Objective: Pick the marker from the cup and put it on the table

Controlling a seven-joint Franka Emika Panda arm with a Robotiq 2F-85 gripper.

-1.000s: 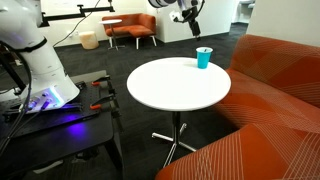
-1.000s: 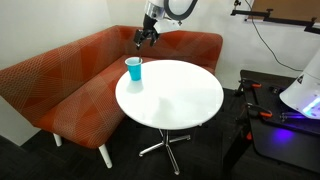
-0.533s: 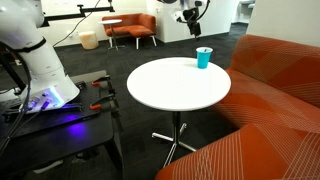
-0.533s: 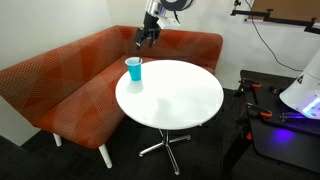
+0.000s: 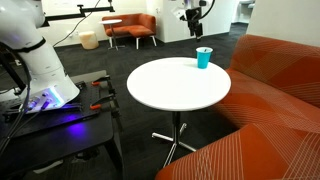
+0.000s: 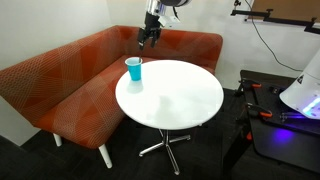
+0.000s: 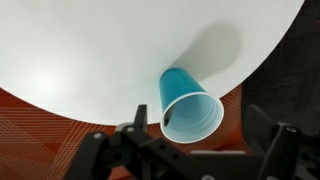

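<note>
My gripper needs to go down to the opening of the turquoise cup next, and then onto the dark marker (image 7: 167, 119).
The turquoise cup (image 5: 204, 57) (image 6: 134, 68) stands upright near the edge of the round white table (image 5: 175, 90) (image 6: 175, 100). In the wrist view I look down into the cup (image 7: 190, 100). A small dark bit, the marker (image 7: 167, 118), shows against its inner left wall. In both exterior views the marker's dark tip shows at the cup's mouth. My gripper (image 5: 193, 14) (image 6: 148, 38) (image 7: 200, 138) hangs high above the cup, open and empty. Its fingers (image 7: 136, 128) stand apart above the cup's rim.
An orange sofa (image 6: 60, 85) (image 5: 280, 80) curves round the table on the cup's side. A dark bench with the robot base and cables (image 5: 50, 100) (image 6: 285, 115) stands at the opposite side. An orange armchair (image 5: 130, 28) is far back.
The gripper has drifted slightly sideways above the cup. The cup and table have not moved.
</note>
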